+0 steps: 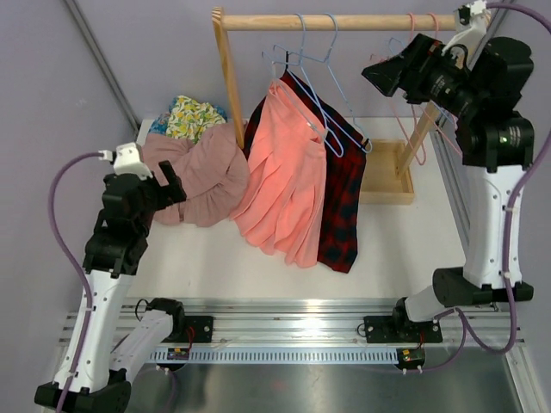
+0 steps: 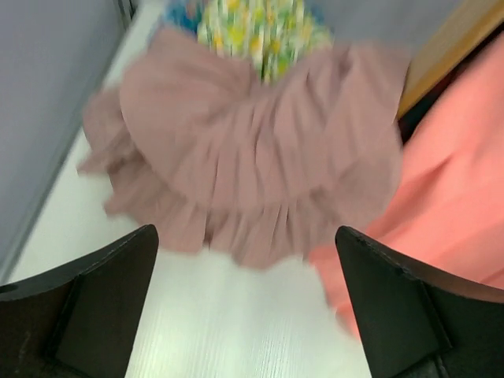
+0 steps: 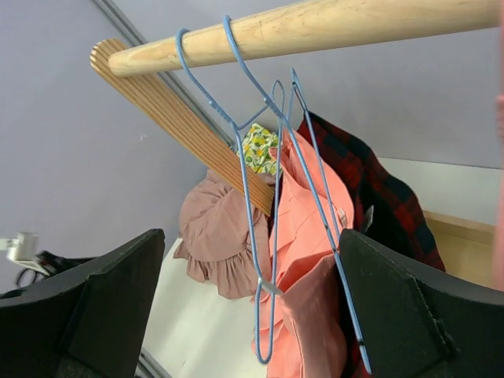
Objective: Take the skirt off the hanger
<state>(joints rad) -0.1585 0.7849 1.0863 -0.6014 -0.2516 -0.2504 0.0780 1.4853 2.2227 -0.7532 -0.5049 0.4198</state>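
Observation:
My right gripper should next move its open fingers to the left in the top view, around the plaid skirt's hanger wire, because the wire faces them from that side.
A dusty pink ruffled skirt (image 1: 209, 176) (image 2: 252, 157) lies crumpled on the white table (image 1: 215, 258), off any hanger. My left gripper (image 1: 172, 185) (image 2: 248, 307) hovers just in front of its hem, open, with only bare table between the fingers. A coral skirt (image 1: 284, 176) (image 3: 307, 236) and a red-and-black plaid one (image 1: 344, 202) hang from blue wire hangers (image 1: 314, 95) (image 3: 264, 236) on the wooden rod (image 1: 344, 21) (image 3: 315, 27). My right gripper (image 1: 380, 73) (image 3: 248, 307) is up near the rod, open, facing the hangers and touching nothing.
A floral garment (image 1: 194, 116) (image 2: 260, 27) lies behind the pink skirt. The rack's slanted wooden post (image 1: 229, 82) stands between the pile and the hanging skirts. Its wooden base tray (image 1: 387, 176) sits at the right. Pink hangers (image 1: 405, 112) hang near the right arm.

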